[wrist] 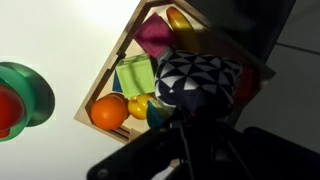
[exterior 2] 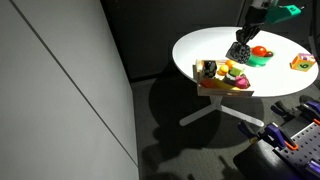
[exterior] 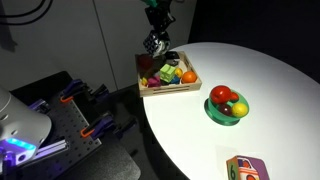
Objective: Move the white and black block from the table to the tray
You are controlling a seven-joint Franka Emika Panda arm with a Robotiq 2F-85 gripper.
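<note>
The white and black block still hangs above the tray, so my gripper will lower it into the tray (exterior: pixel 172 91) beside the green piece and release it there.
In the wrist view the white and black block (wrist: pixel 200 75), a soft cloth one with a triangle pattern, is held in my gripper (wrist: pixel 192 112), which is shut on it. The block hangs above the light wooden tray (wrist: pixel 112 62), over its back part. The tray holds several toy foods, among them an orange (wrist: pixel 107 110) and a green piece (wrist: pixel 133 76). In both exterior views my gripper (exterior: pixel 153 44) (exterior 2: pixel 241 47) is just above the back part of the tray (exterior: pixel 172 91) (exterior 2: pixel 215 89). The fingertips are dark and partly hidden under the block.
A round green bowl (exterior: pixel 227 110) (exterior 2: pixel 260 58) (wrist: pixel 38 95) with red and yellow toy fruit stands on the white round table (exterior: pixel 265 70). A colourful cube (exterior: pixel 247 168) (exterior 2: pixel 303 63) lies near the table's edge. The tray overhangs the table rim.
</note>
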